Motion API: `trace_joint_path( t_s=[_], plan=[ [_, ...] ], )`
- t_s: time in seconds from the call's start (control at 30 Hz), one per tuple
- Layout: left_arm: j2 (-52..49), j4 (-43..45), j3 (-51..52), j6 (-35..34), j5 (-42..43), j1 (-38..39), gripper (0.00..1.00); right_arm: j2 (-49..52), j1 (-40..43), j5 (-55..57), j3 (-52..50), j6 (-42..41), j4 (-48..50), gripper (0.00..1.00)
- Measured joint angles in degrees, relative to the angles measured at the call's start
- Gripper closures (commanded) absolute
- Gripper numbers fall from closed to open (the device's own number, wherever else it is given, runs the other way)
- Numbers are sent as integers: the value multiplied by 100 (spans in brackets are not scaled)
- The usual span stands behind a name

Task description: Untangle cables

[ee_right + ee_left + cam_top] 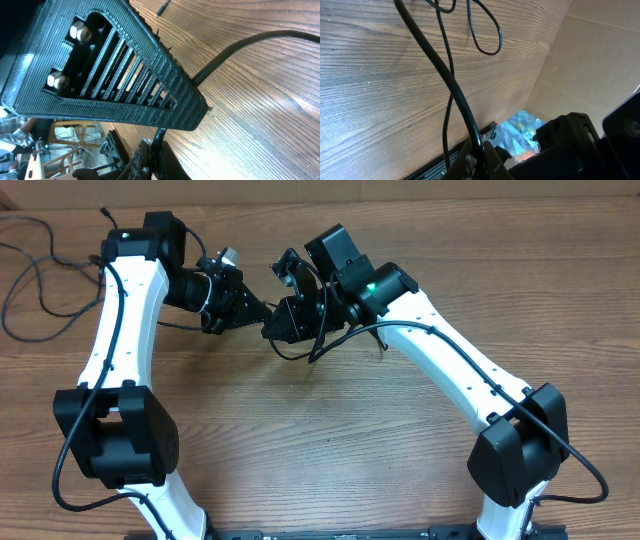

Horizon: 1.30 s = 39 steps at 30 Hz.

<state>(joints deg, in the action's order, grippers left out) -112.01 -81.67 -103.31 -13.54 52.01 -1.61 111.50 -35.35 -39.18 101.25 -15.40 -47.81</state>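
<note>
I should move my left gripper sideways and back to let go of the black cable, because there is bare wood short of the loops to its left in the overhead view.
The two grippers meet tip to tip at the table's far middle. My left gripper is shut on a black cable that runs from between its fingers across the wood. A thinner cable loop lies beyond it. My right gripper is shut on a black cable; in the right wrist view its fingers pinch the cable, which passes under the left gripper's ribbed finger and comes out across the table. A short loop hangs below the grippers.
More thin black cable lies in loose loops at the far left, with a plug end near the back edge. A cardboard wall bounds the far side. The arms' bases stand at the front.
</note>
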Motion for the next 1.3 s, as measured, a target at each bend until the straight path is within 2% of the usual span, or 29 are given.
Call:
trace_joint_path(
  t_s=[0.07,0.1,0.13,0.17,0.33,0.43,0.6,0.73,0.83,0.97,1.07,1.13,1.3],
  plan=[
    [0,-9,0,0,11,0,96,0,0,-2,0,0,-7,95],
    [2,-24,0,0,13,0,96,0,2,-7,0,2,-22,79],
    [2,-39,0,0,13,0,96,0,0,-7,0,-4,-26,24],
    [0,-44,0,0,13,0,96,0,0,0,0,4,-39,0],
    [0,-44,-4,-42,297,-11,96,-2,33,175,0,-42,-291,0],
    [-28,-192,-319,-144,199,-98,96,-2,337,315,0,-122,-710,0],
    [-96,-702,-1777,-372,-629,-254,96,-46,1467,1126,4,-437,-1731,0],
    [-101,-442,-3475,-570,-1056,-278,96,-61,2605,1526,4,-531,-2339,0],
    [-98,-13,-4444,-839,-1137,-278,96,-70,3016,1624,4,-450,-2632,0],
    [-92,717,-4966,-1408,-1154,-278,96,-76,3036,1652,4,-240,-2734,0],
    [-92,1510,-5005,-1943,-1071,-295,96,-76,2924,1668,4,-144,-2708,0],
    [-92,1700,-5014,-2302,-1126,-352,96,-76,2850,1668,4,-125,-2697,0],
    [-92,1703,-5012,-2892,-2669,-940,96,-76,2813,1716,4,-107,-2789,0]
  ],
)
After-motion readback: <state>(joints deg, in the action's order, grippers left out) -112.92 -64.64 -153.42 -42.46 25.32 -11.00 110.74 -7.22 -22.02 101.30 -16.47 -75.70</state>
